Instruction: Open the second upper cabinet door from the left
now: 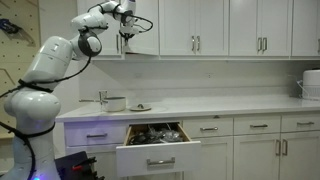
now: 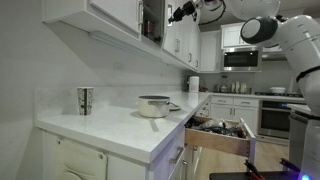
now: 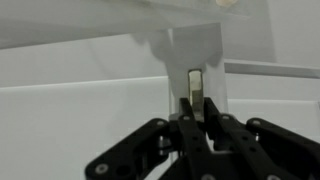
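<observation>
The slim silver handle (image 3: 197, 82) comes away from the front of the cabinet in a widening arc next. My gripper pulls it and then releases it, because the door stands only a little ajar.
My gripper (image 3: 199, 103) is shut on the slim silver bar handle (image 3: 197, 82) of the second upper cabinet door (image 1: 146, 28), a tall white panel door. In both exterior views the arm reaches up to the upper cabinets, with the gripper (image 1: 128, 30) (image 2: 179, 13) at the door's left edge. The door stands a little ajar, and a dark gap (image 2: 150, 22) shows beside it. In the wrist view the black fingers (image 3: 187, 112) pinch the bar from both sides against the white door face. The arm partly hides the door to the left of it.
Below, a wide drawer (image 1: 156, 147) (image 2: 222, 132) stands pulled out, full of utensils. On the white countertop (image 1: 220, 105) sit a pot (image 1: 115, 102) (image 2: 153, 105) and a patterned cup (image 2: 85, 100). A white appliance (image 1: 312, 85) stands at the far end, and a microwave (image 2: 240, 58) hangs at the back.
</observation>
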